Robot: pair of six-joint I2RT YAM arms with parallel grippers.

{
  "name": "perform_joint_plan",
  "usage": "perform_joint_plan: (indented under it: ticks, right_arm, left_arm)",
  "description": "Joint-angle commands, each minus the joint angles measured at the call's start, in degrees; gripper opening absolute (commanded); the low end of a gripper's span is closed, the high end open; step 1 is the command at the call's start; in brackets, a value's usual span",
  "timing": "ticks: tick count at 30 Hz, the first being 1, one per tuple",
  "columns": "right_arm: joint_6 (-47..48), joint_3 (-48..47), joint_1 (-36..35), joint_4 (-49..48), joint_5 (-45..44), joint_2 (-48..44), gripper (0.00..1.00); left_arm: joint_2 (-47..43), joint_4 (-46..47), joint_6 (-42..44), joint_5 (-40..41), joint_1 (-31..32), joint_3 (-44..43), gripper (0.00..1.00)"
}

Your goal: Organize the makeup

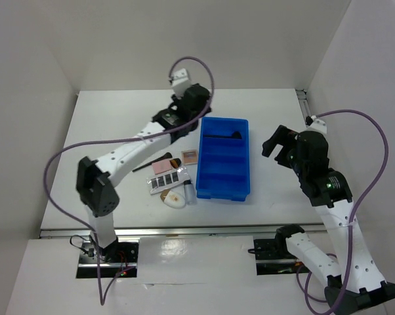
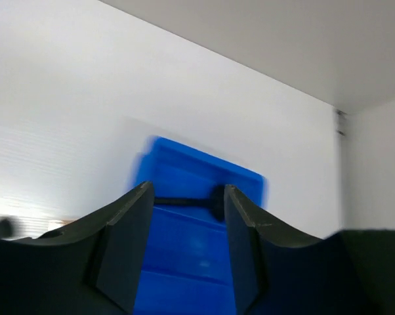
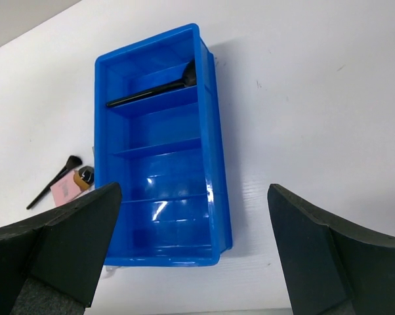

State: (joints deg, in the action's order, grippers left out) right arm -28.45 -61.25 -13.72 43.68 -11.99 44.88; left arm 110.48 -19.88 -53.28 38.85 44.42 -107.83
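I will next move my left gripper down and to the left in the top view, onto the slim black brush's uncovered handle (image 1: 144, 165), because the brush is that way.
A black makeup brush (image 1: 224, 136) lies in the far compartment of the blue tray (image 1: 245, 177). It also shows in the left wrist view (image 2: 184, 201) and the right wrist view (image 3: 151, 94). Left of the tray lie a second black brush (image 1: 153, 164), a pink compact (image 1: 161, 167), a brown compact (image 1: 189, 156), a white strip palette (image 1: 166, 180), a white-tan oval (image 1: 172, 199) and a small white tube (image 1: 189, 192). My left gripper (image 1: 187, 121) is open and empty above the tray's far left corner. My right gripper (image 1: 276, 147) is open and empty, right of the tray.
White walls close in the table at the back and on both sides. The tray's other compartments (image 3: 161, 170) hold nothing. The near table edge has a metal rail (image 1: 184, 231).
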Motion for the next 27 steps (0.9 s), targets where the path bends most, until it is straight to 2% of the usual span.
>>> perform_joint_plan:
  ticks: [1,2,4,5,7,8,11,12,15,20,27]
  right_arm:
    - [0.94,1.83,0.0,-1.93,1.78,0.29,1.0]
    - [0.94,2.36,0.0,-2.46,2.32,0.29,1.0]
    - [0.32,3.25,0.0,-4.04,3.8,0.91,1.0]
    - [-0.37,4.03,0.0,-4.56,4.68,1.6,1.0]
    - [-0.38,4.04,0.0,-5.79,6.79,2.31,1.0]
    - [-0.38,4.04,0.0,-5.8,7.41,3.18,1.0]
    - [-0.38,4.04,0.0,-6.33,8.82,4.42,1.0]
    - [-0.38,4.04,0.0,-6.33,9.43,5.12,1.0]
    - [-0.38,3.51,0.0,-6.33,10.05,5.65,1.0]
    - [-0.38,2.98,0.0,-6.33,11.28,6.7,1.0]
    - [-0.38,2.98,0.0,-6.33,12.34,7.24,1.0]
  left_arm:
    - [-8.32,-9.89,8.72,1.24,-8.54,8.67,0.6]
    - [-9.13,-16.96,8.11,-2.51,-10.65,9.82,0.6]
    - [-9.67,-22.02,8.62,-7.27,-16.81,12.9,0.64]
    - [-10.27,-24.13,9.58,-11.04,-18.22,13.95,0.64]
    - [-10.8,-26.52,10.3,-11.69,-19.72,18.78,0.64]
    - [-10.81,-26.53,10.3,-11.0,-19.73,20.89,0.66]
    - [-12.39,-23.64,7.84,-17.64,-23.93,29.58,0.67]
    - [-12.91,-22.67,5.31,-21.58,-25.16,33.18,0.68]
    - [-13.53,-19.86,-0.4,-25.65,-28.77,38.37,0.68]
    - [-13.53,-18.62,-9.47,-24.96,-31.5,39.28,0.7]
    - [-5.98,-22.22,-18.79,-26.72,-32.73,34.71,0.71]
